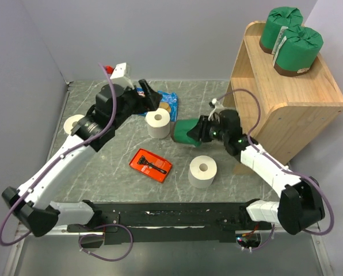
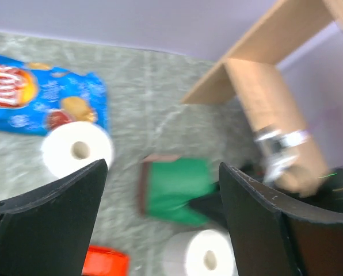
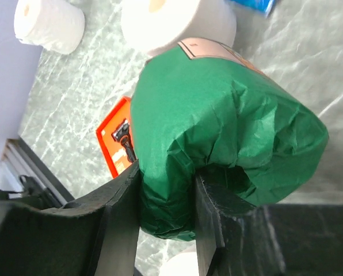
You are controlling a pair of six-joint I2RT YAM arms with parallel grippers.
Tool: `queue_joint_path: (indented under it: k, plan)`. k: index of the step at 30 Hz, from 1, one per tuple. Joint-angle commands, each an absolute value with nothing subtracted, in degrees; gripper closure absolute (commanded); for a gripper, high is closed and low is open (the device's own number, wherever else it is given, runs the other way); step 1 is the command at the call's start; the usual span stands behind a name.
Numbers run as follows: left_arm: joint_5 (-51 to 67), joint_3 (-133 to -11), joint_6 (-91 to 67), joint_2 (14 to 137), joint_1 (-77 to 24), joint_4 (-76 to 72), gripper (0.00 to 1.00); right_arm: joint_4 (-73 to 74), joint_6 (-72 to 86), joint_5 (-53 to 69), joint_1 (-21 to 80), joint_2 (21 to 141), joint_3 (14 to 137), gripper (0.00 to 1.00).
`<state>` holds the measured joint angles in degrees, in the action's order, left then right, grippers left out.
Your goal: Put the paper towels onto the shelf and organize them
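The shelf top's near end [image 1: 305,92] is free above my right gripper, to its right in the top view, so I need to lift the roll across and release it there.
The wooden shelf [image 1: 286,100] stands at the far right with two green wrapped rolls [image 1: 282,26] [image 1: 298,49] on its top level. My right gripper [image 1: 201,131] is shut on the third green roll [image 1: 186,132], which lies on its side just left of the shelf. In the right wrist view the fingers [image 3: 119,207] pinch the roll's twisted end [image 3: 217,115]. Three white rolls are on the table: one in the middle [image 1: 158,122], one nearer [image 1: 202,171], one at far left [image 1: 73,122] partly behind my left arm. My left gripper [image 1: 151,95] is open and empty above the table.
A blue chip bag [image 1: 167,103] lies behind the middle white roll, under the left gripper. A flat red tray [image 1: 151,164] holding a razor lies near the table's middle. The left wrist view shows the green roll [image 2: 177,190], chip bag [image 2: 39,95] and shelf [image 2: 263,75].
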<state>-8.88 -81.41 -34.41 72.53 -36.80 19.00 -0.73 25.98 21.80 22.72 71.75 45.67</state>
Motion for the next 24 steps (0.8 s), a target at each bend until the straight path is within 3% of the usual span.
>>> queue_joint_path:
  k: [1, 7, 16, 19, 24]
  plan:
    - [-14.58, -74.9, -27.17, 68.04, -36.47, 21.19, 0.14, 12.43, 14.26, 18.38, 23.99, 67.5, 57.81, 0.82]
    - [-20.65, -65.66, -22.86, 63.2, -36.47, 18.02, 0.12, 35.36, 0.63, 10.3, 27.15, 67.15, 84.83, 0.82]
    - [-20.3, -63.37, -21.53, 60.65, -36.47, 17.14, 0.12, 52.46, -15.19, -2.45, 27.95, 74.26, 121.77, 0.77]
    - [-21.35, -62.05, -21.09, 59.07, -36.47, 16.17, 0.11, 56.68, -18.53, -6.66, 27.95, 76.9, 129.6, 0.76]
    - [-21.18, -62.14, -20.83, 58.8, -36.47, 16.26, 0.11, 56.34, -22.67, -17.21, 27.95, 75.06, 131.39, 0.73]
